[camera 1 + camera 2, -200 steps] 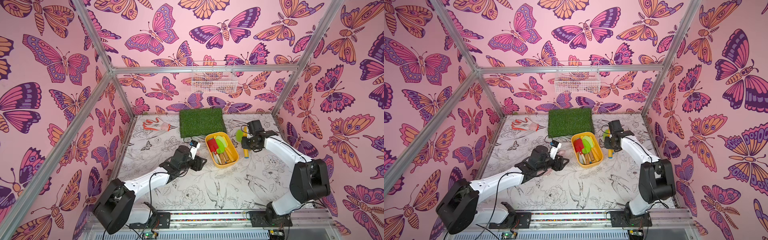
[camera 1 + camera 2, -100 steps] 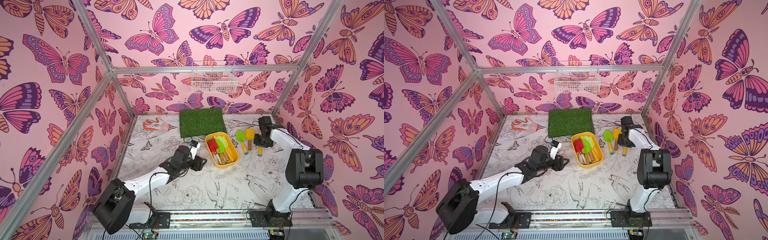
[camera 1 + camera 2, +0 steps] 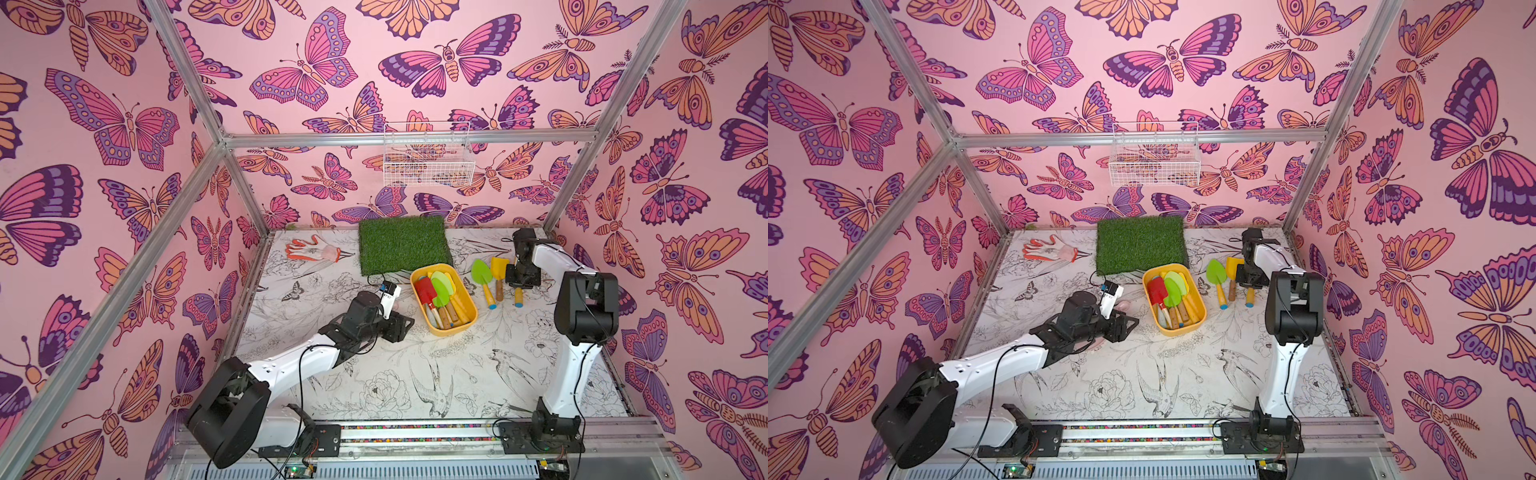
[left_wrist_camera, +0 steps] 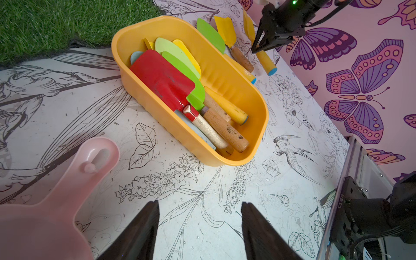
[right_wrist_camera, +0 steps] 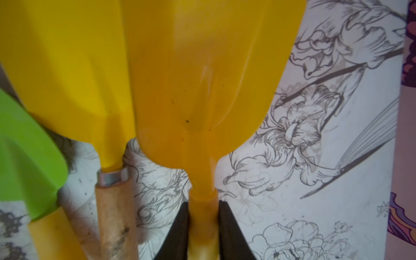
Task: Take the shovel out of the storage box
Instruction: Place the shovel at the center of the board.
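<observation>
The right gripper goes down onto the table (image 5: 161, 216) beside the wooden-handled shovel next and releases the yellow handle there, as that bare part lies just below it.
The yellow-orange storage box (image 3: 451, 332) (image 3: 1179, 331) (image 4: 144, 96) stands mid-table with several toy shovels in it, a red one (image 3: 424, 289) (image 4: 162, 81) on top. To its right, outside the box, my right gripper (image 3: 519, 284) (image 5: 202, 206) is shut on the handle of a yellow shovel (image 5: 202, 78) (image 3: 518, 296), low over the table. A green shovel (image 3: 481, 272) and a yellow, wooden-handled shovel (image 3: 498, 266) lie beside it. My left gripper (image 3: 400, 326) (image 4: 199, 204) is open and empty, left of the box.
A pink dustpan (image 4: 56, 198) lies under my left arm. An artificial grass mat (image 3: 403, 243) and an orange-and-white glove (image 3: 311, 251) lie at the back. A white wire basket (image 3: 428, 160) hangs on the rear wall. The right wall is close to my right gripper.
My right gripper has carried the yellow shovel rightward from beside the box, down next to the two shovels on the table. The left arm has not moved.
</observation>
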Controlling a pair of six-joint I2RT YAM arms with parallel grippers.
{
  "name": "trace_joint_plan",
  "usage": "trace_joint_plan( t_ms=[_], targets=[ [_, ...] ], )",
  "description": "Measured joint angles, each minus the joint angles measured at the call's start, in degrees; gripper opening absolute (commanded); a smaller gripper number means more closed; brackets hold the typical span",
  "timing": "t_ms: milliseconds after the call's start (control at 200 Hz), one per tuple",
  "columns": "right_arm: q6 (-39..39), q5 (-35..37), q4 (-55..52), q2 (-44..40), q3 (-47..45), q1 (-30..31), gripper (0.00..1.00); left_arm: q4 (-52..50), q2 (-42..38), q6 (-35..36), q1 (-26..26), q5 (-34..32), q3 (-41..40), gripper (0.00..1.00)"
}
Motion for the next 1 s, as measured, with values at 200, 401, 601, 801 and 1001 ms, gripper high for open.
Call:
trace_joint_plan(
  t_ms=[200,401,601,801,1001],
  targets=[
    [0.0,-0.76,-1.07,2.58,1.53,-0.04,0.22,0.0,0.26,0.0,0.0,0.0,0.0,0.64],
    [0.02,-1.11,-1.55,4.44,4.0,-0.04,0.31,0.0,0.31,0.0,0.0,0.0,0.0,0.64],
    [0.04,-0.92,-1.49,4.5,4.09,-0.04,0.46,0.0,0.5,0.0,0.0,0.0,0.0,0.64],
    [0.96,-0.83,1.03,0.46,-0.83,-0.04,0.5,0.0,0.7,0.0,0.0,0.0,0.0,0.64],
    [3.45,-2.14,5.44,-12.9,-12.0,-0.04,0.47,0.02,0.7,0.0,0.0,0.0,0.0,0.64]
  ],
)
